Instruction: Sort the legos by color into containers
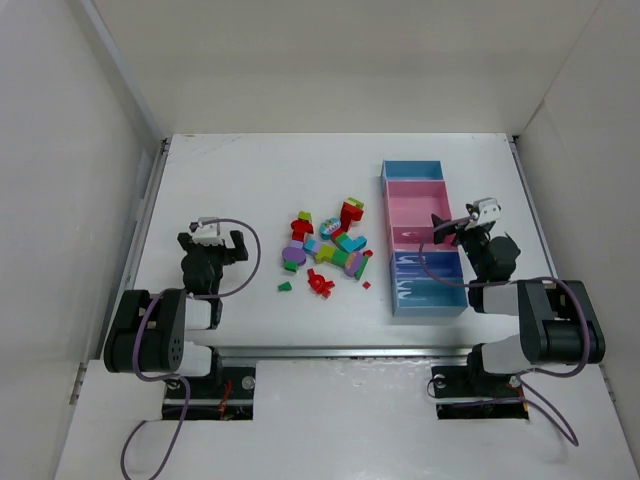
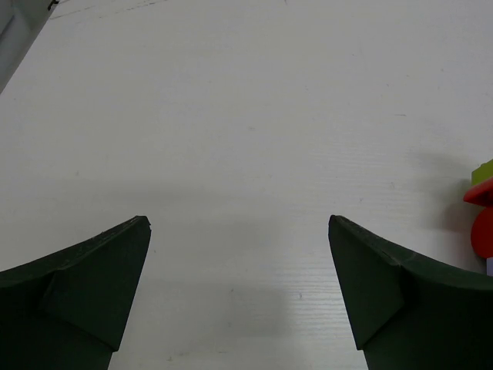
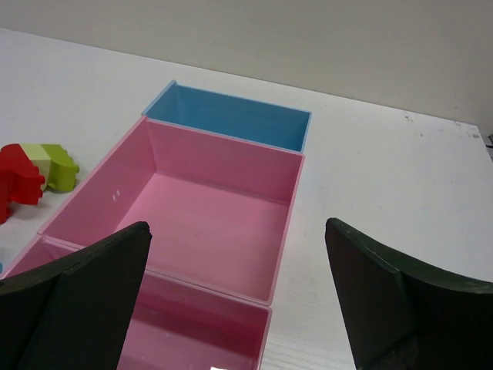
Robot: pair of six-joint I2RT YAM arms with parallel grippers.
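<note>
My left gripper will next reach across to the right in the top view, turn and lower over the pile's far red lego, which borders bare table.
The legos (image 1: 325, 252) lie in a loose pile at the table's middle, in red, green, teal, purple and yellow-green. The containers (image 1: 418, 205) form one strip to the pile's right: light blue at the far end, two pink, then blue. All compartments that show look empty. My left gripper (image 1: 211, 240) (image 2: 239, 223) is open over bare table, left of the pile. A red lego (image 2: 482, 223) peeks in at its view's right edge. My right gripper (image 1: 455, 228) (image 3: 237, 225) stands open above the pink bins' (image 3: 208, 220) right rim. A red lego (image 3: 19, 183) and a yellow-green one (image 3: 55, 166) lie left of them.
White walls enclose the table on the left, back and right. A few small red and green pieces (image 1: 320, 285) lie nearest the arms. The strip's right side runs near the table's right edge (image 1: 525, 200).
</note>
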